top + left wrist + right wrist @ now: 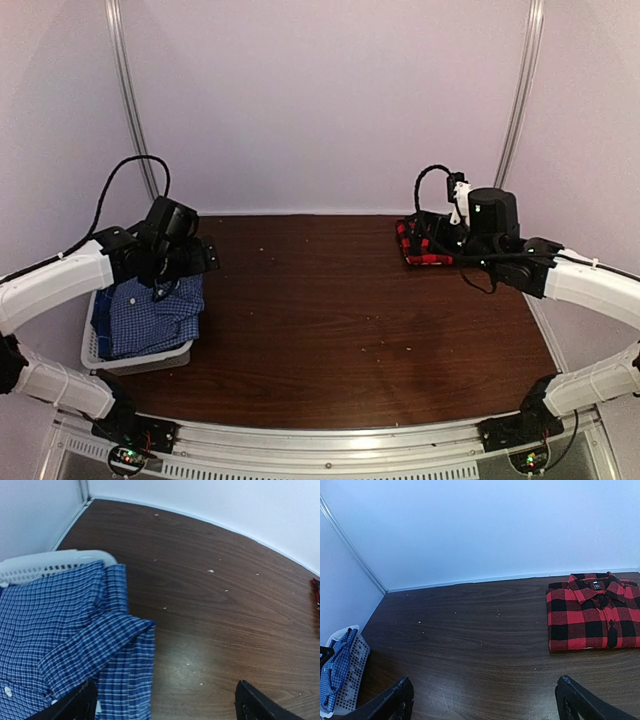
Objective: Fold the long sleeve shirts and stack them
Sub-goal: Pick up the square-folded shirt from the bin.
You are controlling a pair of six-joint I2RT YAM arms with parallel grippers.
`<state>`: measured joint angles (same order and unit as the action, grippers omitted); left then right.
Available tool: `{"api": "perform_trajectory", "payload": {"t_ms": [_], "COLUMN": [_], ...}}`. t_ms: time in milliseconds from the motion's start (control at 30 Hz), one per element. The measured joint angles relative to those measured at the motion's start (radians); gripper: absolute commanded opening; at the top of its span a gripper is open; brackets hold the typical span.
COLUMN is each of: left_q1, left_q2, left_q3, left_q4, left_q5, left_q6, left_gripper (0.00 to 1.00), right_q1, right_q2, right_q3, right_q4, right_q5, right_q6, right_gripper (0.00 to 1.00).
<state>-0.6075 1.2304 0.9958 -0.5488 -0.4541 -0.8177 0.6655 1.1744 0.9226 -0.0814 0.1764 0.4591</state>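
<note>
My left gripper moves down and toward the left in its wrist view onto the blue shirt's folded flap (101, 669) next, since that flap is below it on that side.
Blue checked shirts (45, 620) lie heaped in a white basket (50, 565) at the table's left edge. A white button shows on the fine-checked cloth, and a broader-striped blue plaid part (127, 675) hangs over the basket's right rim. My left gripper (162, 702) hovers open above that rim, one finger over the blue cloth and nothing between the jaws. A red-and-black plaid shirt (592, 615) lies folded flat, collar up, at the back right (425, 250). My right gripper (482, 697) is open and empty over bare wood, just left of the red shirt.
The brown wooden table (320, 310) has white walls behind and at both sides. The basket (95, 350) stands at the near left, partly over the table's edge. Small white specks dot the wood.
</note>
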Motion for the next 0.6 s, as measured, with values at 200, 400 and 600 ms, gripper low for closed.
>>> {"api": "perform_trajectory", "payload": {"t_ms": [200, 400, 600], "left_q1": [0.11, 0.141, 0.141], "left_q2": [-0.002, 0.014, 0.017], "left_q3": [-0.076, -0.093, -0.093], "left_q4": [-0.062, -0.066, -0.066], "left_q5": [0.018, 0.035, 0.039], "left_q6": [-0.048, -0.05, -0.05], "left_gripper": [0.97, 0.71, 0.26], "right_q1": [0.0, 0.0, 0.0], "right_q2": [-0.001, -0.002, -0.003], "right_q3": [-0.011, -0.021, -0.032], "right_q4": [0.008, 0.016, 0.026], "right_q5": [-0.005, -0.02, -0.023], "right_q6": [0.0, 0.0, 0.0], "right_gripper": [1.0, 1.0, 1.0]}}
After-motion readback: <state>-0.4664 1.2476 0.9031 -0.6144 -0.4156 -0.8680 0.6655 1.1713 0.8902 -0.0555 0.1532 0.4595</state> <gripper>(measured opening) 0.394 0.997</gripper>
